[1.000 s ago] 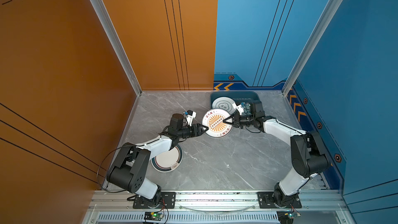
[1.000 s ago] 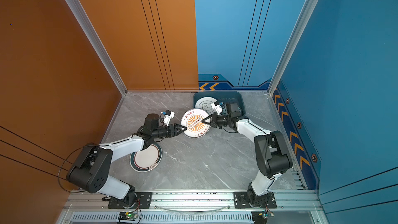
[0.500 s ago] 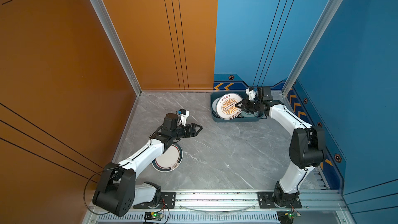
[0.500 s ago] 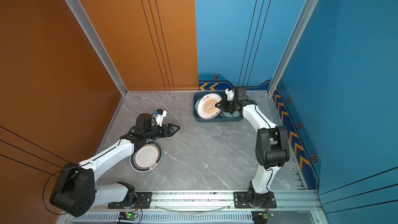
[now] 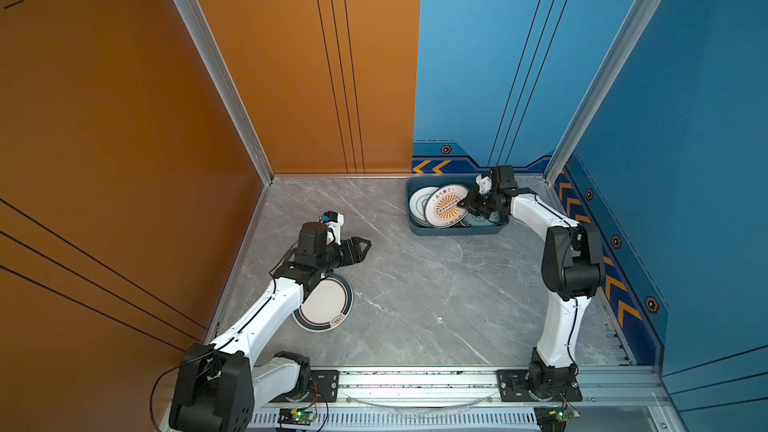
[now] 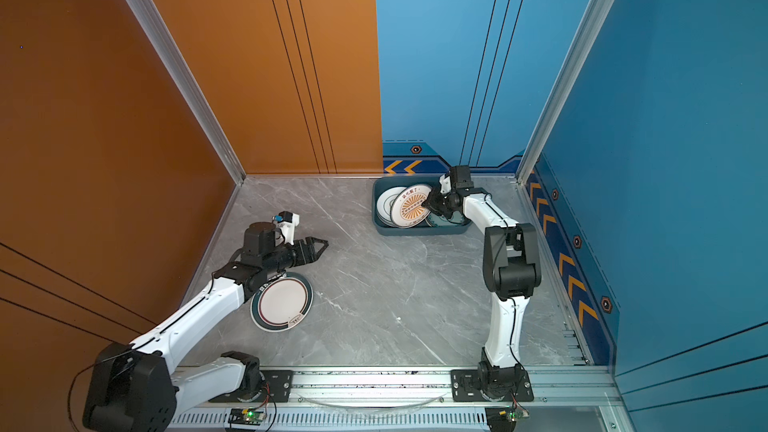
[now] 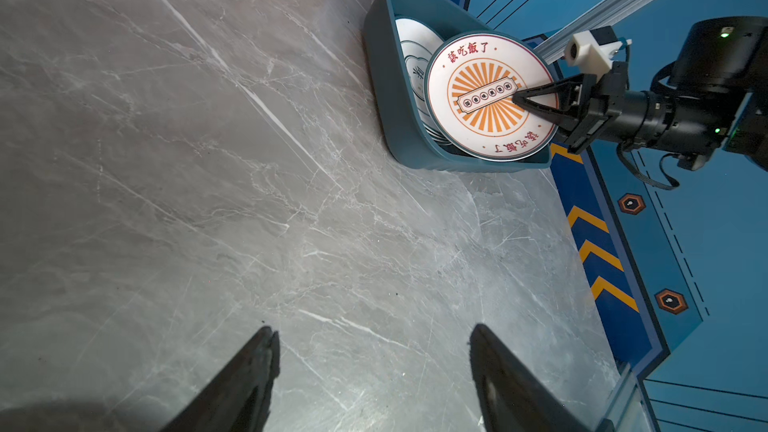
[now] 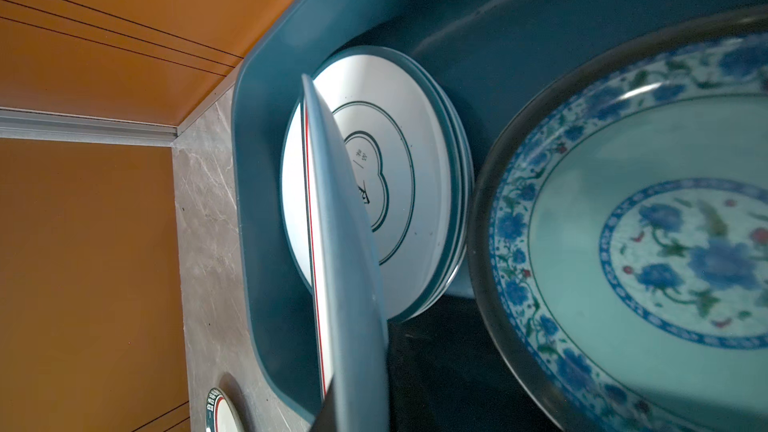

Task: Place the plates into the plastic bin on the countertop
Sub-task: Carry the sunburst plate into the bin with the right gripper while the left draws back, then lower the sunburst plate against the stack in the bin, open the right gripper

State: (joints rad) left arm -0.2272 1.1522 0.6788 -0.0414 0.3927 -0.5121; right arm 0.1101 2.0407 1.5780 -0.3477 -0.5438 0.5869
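The sunburst plate (image 5: 446, 206) still leans above the stack of white plates, so my right gripper needs to move down toward that stack next and let the plate go there.
The blue-grey plastic bin (image 5: 457, 231) (image 6: 419, 229) stands at the back of the countertop (image 5: 415, 297). My right gripper (image 5: 460, 202) (image 7: 517, 98) is shut on a white sunburst plate (image 5: 446, 206) (image 6: 411, 206) (image 7: 490, 95), held tilted inside the bin over a stack of white plates (image 5: 417, 203) (image 8: 395, 184). A teal patterned plate (image 8: 644, 243) lies in the bin beside them. My left gripper (image 5: 366, 249) (image 6: 323, 249) (image 7: 372, 329) hangs open and empty above the marble. Under its arm a white dark-rimmed plate (image 5: 328, 305) (image 6: 286, 303) lies flat.
Orange wall panels close the left side and blue panels the right, with the back half orange and half blue, all framed by aluminium posts. An aluminium rail (image 5: 415, 380) with both arm bases runs along the front edge. Bare marble lies between the floor plate and the bin.
The left gripper let go of the sunburst plate, opened and drew back to the left. The right gripper carried that plate from the middle of the countertop into the bin.
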